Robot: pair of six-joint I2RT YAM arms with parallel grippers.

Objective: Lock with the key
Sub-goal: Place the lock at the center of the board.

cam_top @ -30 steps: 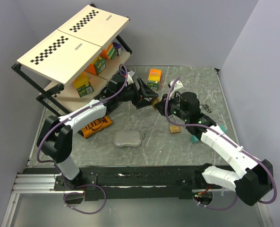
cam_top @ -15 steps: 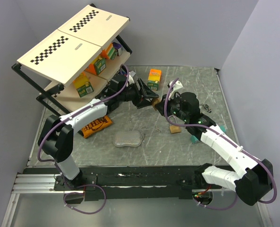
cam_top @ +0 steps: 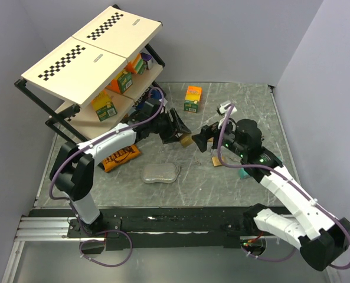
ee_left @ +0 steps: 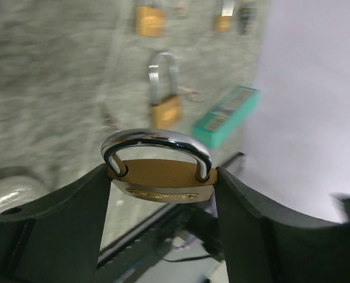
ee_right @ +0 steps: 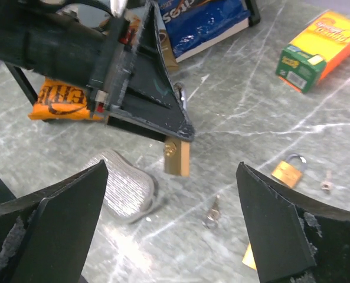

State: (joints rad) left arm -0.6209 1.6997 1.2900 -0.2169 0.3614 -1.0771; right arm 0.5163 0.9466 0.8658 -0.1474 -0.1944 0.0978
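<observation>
Next I should tip my left gripper's fingers down, lower the padlock onto bare marble (cam_top: 183, 160) (ee_left: 69, 156) beside the silver pouch below and release it, since its shackle is shut.
A brass padlock (ee_left: 160, 178) with a chrome shackle hangs above the table, and my left gripper (ee_left: 162, 183) is shut on its body from both sides. Both shackle legs sit in the body. The top view shows this padlock (cam_top: 186, 141) at the tip of the left gripper (cam_top: 182, 137), mid-table. My right gripper (ee_right: 172, 168) stands wide open with nothing between its fingers, facing the held padlock (ee_right: 176, 157) from the right, a short way off. A small key (ee_right: 212, 211) lies on the marble table below and between them.
Other padlocks (ee_right: 288, 170) and a small key (ee_right: 326, 183) lie on the table to the right. A silver pouch (cam_top: 160, 173), an orange snack bag (cam_top: 118, 156), an orange-green box (cam_top: 192, 98) and a teal box (cam_top: 245, 172) lie around. A shelf rack (cam_top: 92, 59) stands at back left.
My right gripper has opened wide and drawn back from the padlock. The left gripper has shifted a little toward the near side with the padlock still in it.
</observation>
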